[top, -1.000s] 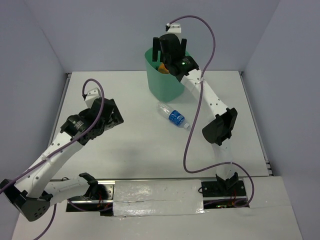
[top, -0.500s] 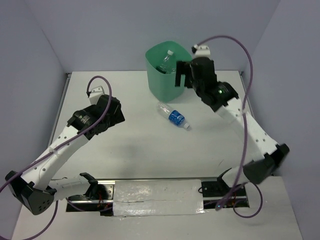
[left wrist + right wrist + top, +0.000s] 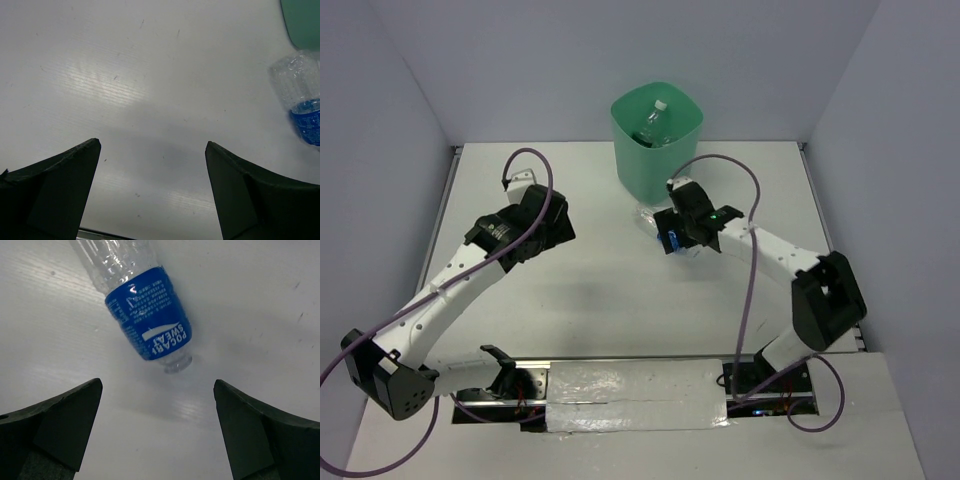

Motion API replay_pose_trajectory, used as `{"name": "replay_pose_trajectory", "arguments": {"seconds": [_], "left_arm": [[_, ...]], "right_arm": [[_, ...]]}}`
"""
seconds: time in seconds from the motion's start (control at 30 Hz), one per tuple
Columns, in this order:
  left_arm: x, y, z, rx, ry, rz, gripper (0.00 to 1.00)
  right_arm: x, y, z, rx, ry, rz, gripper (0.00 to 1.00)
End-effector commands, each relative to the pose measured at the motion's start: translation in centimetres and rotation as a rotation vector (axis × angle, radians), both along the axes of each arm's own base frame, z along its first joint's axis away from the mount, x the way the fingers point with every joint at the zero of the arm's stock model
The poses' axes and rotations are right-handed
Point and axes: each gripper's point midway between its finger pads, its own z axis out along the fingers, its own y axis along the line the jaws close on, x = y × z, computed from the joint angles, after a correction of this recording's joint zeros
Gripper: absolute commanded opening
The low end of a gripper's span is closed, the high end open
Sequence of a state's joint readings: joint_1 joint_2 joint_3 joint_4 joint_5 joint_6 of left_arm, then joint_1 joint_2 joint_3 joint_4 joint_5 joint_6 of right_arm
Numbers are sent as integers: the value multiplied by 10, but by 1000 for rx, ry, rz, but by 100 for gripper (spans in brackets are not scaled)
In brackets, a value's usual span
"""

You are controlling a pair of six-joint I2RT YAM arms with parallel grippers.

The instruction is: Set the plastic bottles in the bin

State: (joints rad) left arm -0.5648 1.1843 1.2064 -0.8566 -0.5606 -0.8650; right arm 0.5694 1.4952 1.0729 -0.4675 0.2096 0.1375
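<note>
Next, my right gripper will lower and advance until its open fingers straddle the bottle's blue label [image 3: 671, 240] [image 3: 149, 314], which lies below the fingers and still ahead of them.
The mint-green bin [image 3: 656, 150] stands at the back of the table, with a clear bottle [image 3: 654, 122] upright inside it. A clear bottle with a blue label [image 3: 671, 240] lies on the table just in front of the bin. My right gripper [image 3: 686, 226] hovers right over it, open and empty. In the right wrist view the bottle [image 3: 149, 322] lies just ahead of the open right gripper [image 3: 157, 385], not between its jaws. My left gripper [image 3: 558, 228] is open and empty over bare table to the left. The left wrist view shows the left gripper [image 3: 152, 145], the bottle [image 3: 301, 97] and the bin's corner [image 3: 304, 20].
Grey walls close in the table at the back and both sides. The right arm's purple cable [image 3: 752, 290] loops over the table's right part. The arm bases and a taped strip [image 3: 635, 390] sit at the near edge.
My right arm left the bin, swung right and came down over the blue-label bottle. My left gripper has crept a little right and toward the back.
</note>
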Motion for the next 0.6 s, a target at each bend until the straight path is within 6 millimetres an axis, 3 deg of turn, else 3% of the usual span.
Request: {"name": "replay_pose_trajectory", "arguments": {"seconds": [0.0,0.1,0.13,0.4,0.57], "left_arm": [[6,-1,13,-22,-45,6,99],[4,0,12,-22,-41,6,99],[4,1,12,-19,-40,6,99],[2,8,13,-1,-33,21,99],[1,7,12,-12,-31,24,99]], "right_arm": [[39,15,-2,-68,-66,64,100],[56,14,-15,-158,-62,94,100],[58,15,-29,-186,-31,108,100],[80,33,-50,-186,-23,145,100],[68,42,-57,-125,3,189,72]]}}
